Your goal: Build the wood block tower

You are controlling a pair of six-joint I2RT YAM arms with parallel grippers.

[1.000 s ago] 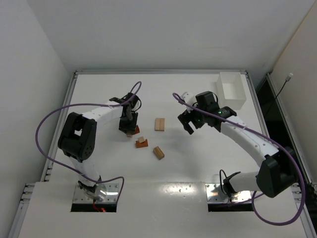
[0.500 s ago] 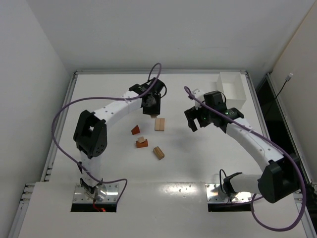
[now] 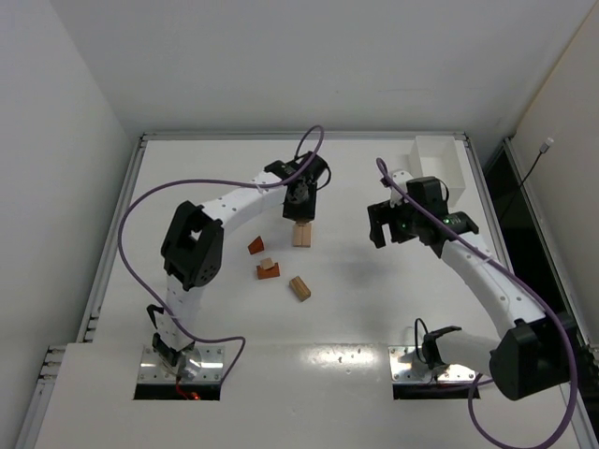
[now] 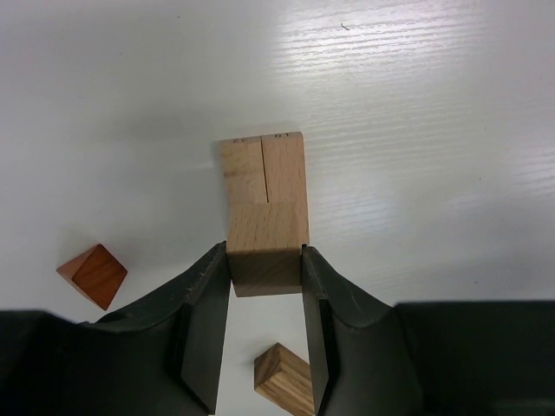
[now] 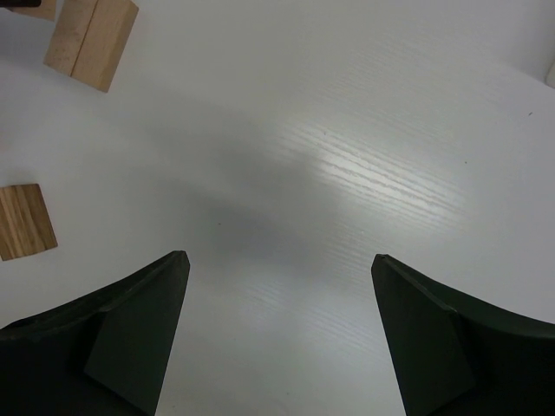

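Observation:
The tops of the paired pale tan blocks are side by side below the held block. My left gripper will next bring the held block down onto the seam between the paired blocks and release it.
My left gripper (image 3: 299, 210) is shut on a pale tan block (image 4: 266, 256) and holds it over two pale tan blocks (image 4: 263, 169) lying side by side (image 3: 301, 235). I cannot tell if the held block touches them. A reddish-orange wedge (image 3: 255, 245) lies to the left and also shows in the left wrist view (image 4: 93, 275). A reddish arch with a small tan block on it (image 3: 269, 269) and a darker tan block (image 3: 299, 287) lie nearer. My right gripper (image 3: 391, 227) is open and empty over bare table (image 5: 277, 257).
A white rectangular box (image 3: 438, 168) stands at the far right corner. The raised table rim (image 3: 299, 137) runs along the far edge. In the right wrist view, the paired blocks (image 5: 91, 30) and the darker tan block (image 5: 24, 221) lie at the left.
My left gripper has swung right and away from beside the reddish wedge to over the paired blocks, carrying the pale block. My right gripper has moved right, away from the blocks.

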